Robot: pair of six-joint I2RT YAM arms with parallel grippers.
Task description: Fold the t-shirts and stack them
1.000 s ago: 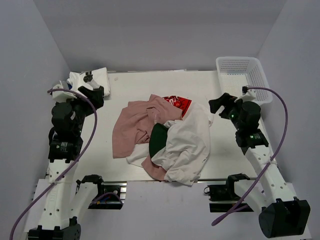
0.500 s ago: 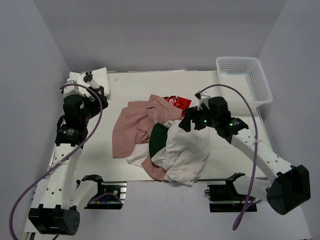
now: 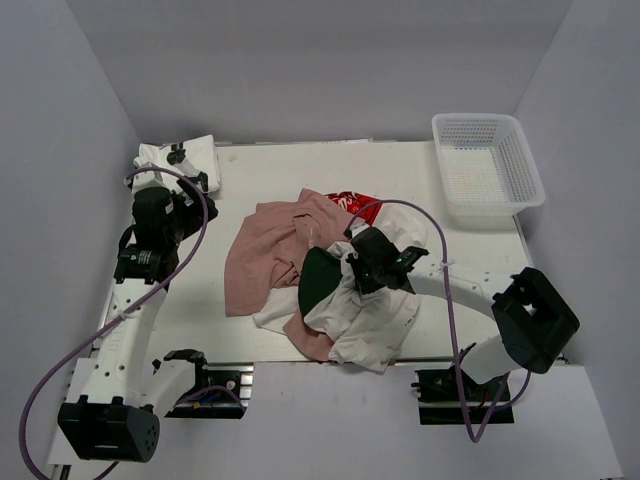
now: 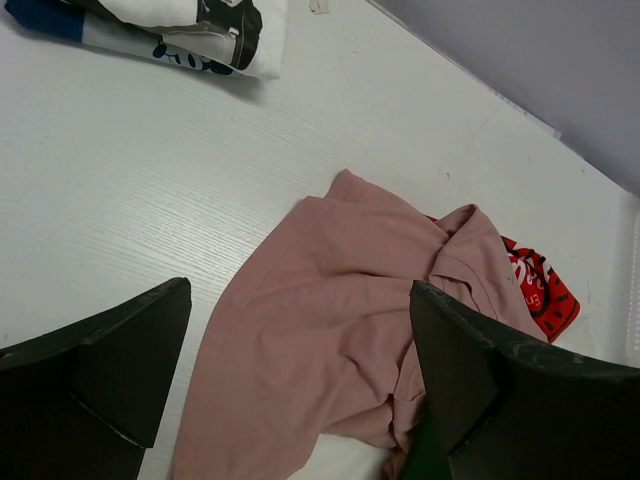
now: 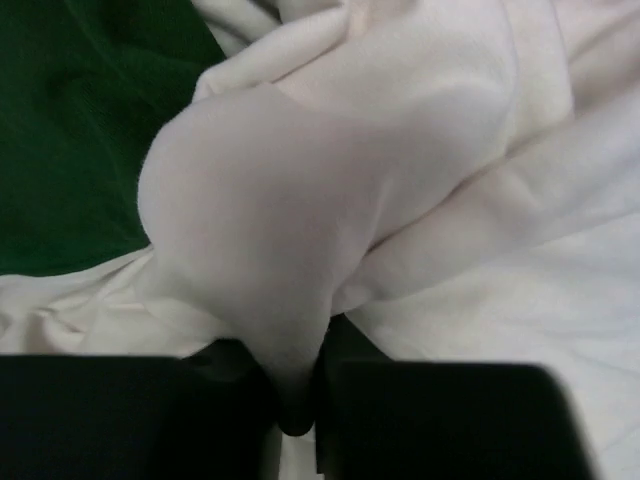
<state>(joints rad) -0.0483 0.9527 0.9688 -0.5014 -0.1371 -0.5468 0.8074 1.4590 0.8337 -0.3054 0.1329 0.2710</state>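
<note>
My right gripper should next rise outward over the basket, which stands empty to its right in the top view and has room for me to release the white t-shirt.
A heap of t-shirts lies mid-table: a dusty pink one [image 3: 258, 258], a dark green one [image 3: 318, 278], a white one [image 3: 378, 305] and a red-printed one [image 3: 356, 206]. My right gripper [image 3: 356, 264] reaches low over the heap. In the right wrist view its jaws [image 5: 298, 400] are shut on a raised fold of the white t-shirt [image 5: 270, 190], beside the green cloth [image 5: 80, 130]. My left gripper [image 3: 190, 196] hovers open at the back left. Its wrist view shows the pink t-shirt [image 4: 330, 300] between the wide fingers [image 4: 110, 350]. The left gripper [image 4: 300, 330] holds nothing.
A folded white shirt with dark print [image 3: 182, 158] rests at the back left corner, also in the left wrist view [image 4: 190, 35]. A white lattice basket [image 3: 478, 119] stands at the back right. The table's front edge runs just beneath the heap.
The right arm swung left from near the basket down onto the heap and shut on a fold of the white t-shirt. The left arm came down somewhat and stayed open.
</note>
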